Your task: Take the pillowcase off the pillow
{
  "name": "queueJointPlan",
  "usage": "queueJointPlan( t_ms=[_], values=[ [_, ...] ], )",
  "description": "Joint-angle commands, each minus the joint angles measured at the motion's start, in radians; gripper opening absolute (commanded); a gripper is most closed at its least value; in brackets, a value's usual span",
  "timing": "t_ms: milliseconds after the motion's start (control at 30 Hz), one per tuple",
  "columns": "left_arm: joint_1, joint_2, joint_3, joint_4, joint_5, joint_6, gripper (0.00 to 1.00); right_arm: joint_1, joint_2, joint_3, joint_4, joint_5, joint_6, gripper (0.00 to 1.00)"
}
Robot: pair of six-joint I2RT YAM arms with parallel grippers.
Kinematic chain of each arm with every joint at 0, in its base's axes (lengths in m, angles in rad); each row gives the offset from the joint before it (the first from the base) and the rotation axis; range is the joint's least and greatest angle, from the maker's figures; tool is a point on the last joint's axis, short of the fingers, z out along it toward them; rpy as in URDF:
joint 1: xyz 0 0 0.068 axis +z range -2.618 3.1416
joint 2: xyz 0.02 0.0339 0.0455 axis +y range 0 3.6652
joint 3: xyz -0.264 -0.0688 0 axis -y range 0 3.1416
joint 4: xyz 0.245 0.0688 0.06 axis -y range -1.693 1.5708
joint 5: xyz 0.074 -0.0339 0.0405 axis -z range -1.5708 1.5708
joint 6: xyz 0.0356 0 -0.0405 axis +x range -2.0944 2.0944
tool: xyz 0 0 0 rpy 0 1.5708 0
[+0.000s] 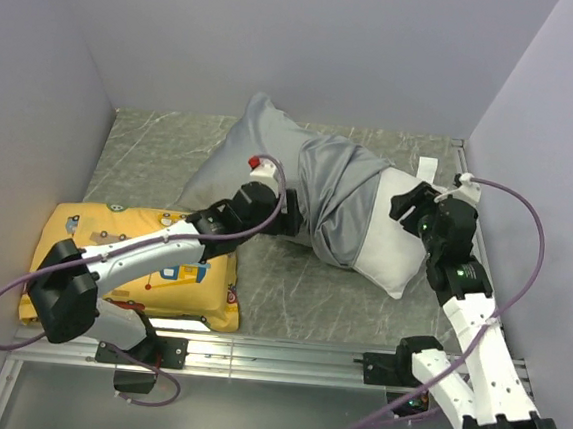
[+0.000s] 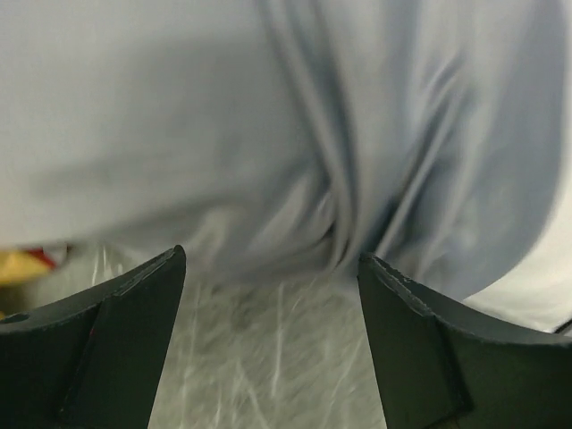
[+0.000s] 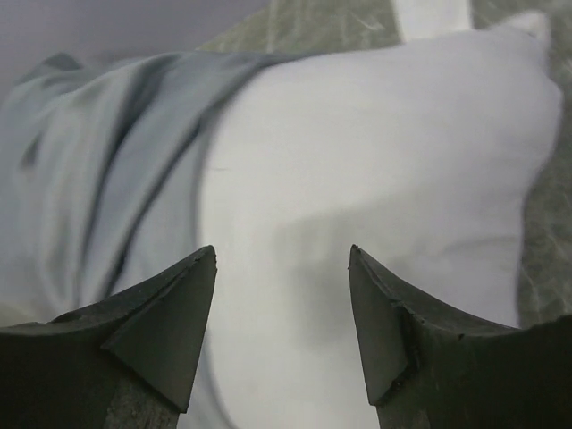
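I will next move my left gripper down to the near edge of the pillowcase beside the bunched folds. Then I will close its fingers on the fold between them.
The grey pillowcase (image 1: 299,181) lies across the middle of the table, bunched up around the left and middle of the white pillow (image 1: 394,249), whose right end sticks out bare. My left gripper (image 1: 291,223) is open, low over the table just short of the bunched grey folds (image 2: 340,179). My right gripper (image 1: 405,207) is open, hovering over the bare white pillow (image 3: 375,170) close to the grey hem (image 3: 134,161). Neither holds anything.
A yellow cartoon-print pillow (image 1: 132,261) lies at the front left under my left arm. Grey walls close in the left, back and right. A metal rail (image 1: 274,359) runs along the front edge. A white strip (image 1: 428,170) lies near the back right.
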Motion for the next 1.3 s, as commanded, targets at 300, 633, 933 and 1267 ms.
queueJointPlan(
  t_ms=[300,633,933,1267],
  values=[
    [-0.043,0.121,-0.086,0.139,-0.075,-0.030,0.85,0.267,-0.096,-0.001,-0.103,0.217,-0.080,0.72],
    [-0.043,0.227,-0.061,0.165,-0.121,-0.020,0.28,0.358,-0.104,0.000,-0.179,0.283,-0.083,0.72],
    [-0.041,0.167,0.067,0.018,-0.309,0.017,0.01,0.428,-0.093,-0.026,-0.192,0.273,-0.052,0.74],
    [-0.040,0.135,0.216,-0.031,-0.306,0.092,0.00,0.689,0.024,0.057,-0.322,0.425,-0.074,0.80]
  ],
)
